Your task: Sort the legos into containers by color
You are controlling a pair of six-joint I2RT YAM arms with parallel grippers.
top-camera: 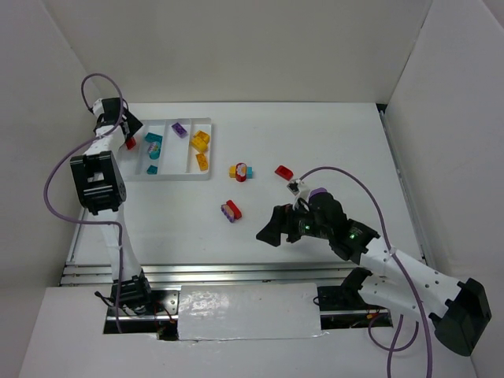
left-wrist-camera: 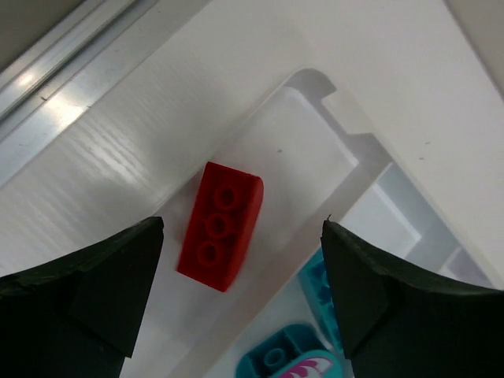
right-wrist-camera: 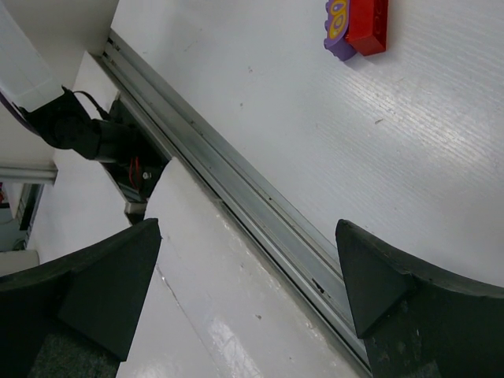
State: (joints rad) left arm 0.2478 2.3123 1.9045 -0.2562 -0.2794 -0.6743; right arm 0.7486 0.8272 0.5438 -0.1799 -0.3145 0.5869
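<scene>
The right gripper moves outward, tilts downward and lowers onto the lone red brick (top-camera: 284, 172) next, since that brick lies on the tabletop outside the tray (top-camera: 183, 175).
The white tray (top-camera: 183, 175) holds a red brick (top-camera: 131, 143) in its leftmost compartment, teal bricks (top-camera: 153, 142) in the one beside it, a purple brick (top-camera: 179, 130) in the third and yellow bricks (top-camera: 200, 140) in the rightmost. My left gripper (top-camera: 126, 130) hovers open over the leftmost compartment. In the left wrist view the red brick (left-wrist-camera: 220, 225) lies loose on the tray floor (left-wrist-camera: 295, 150) between my open fingers (left-wrist-camera: 118, 268), with teal bricks (left-wrist-camera: 319, 276) beside it. My right gripper (top-camera: 273, 226) is open and empty, right of a purple-and-red brick (top-camera: 231, 210), which also shows in the right wrist view (right-wrist-camera: 358, 27).
A multicoloured brick cluster (top-camera: 241, 171) and a red brick (top-camera: 283, 172) lie on the table right of the tray. White walls enclose the table on three sides. A metal rail (right-wrist-camera: 260, 228) runs along the near edge.
</scene>
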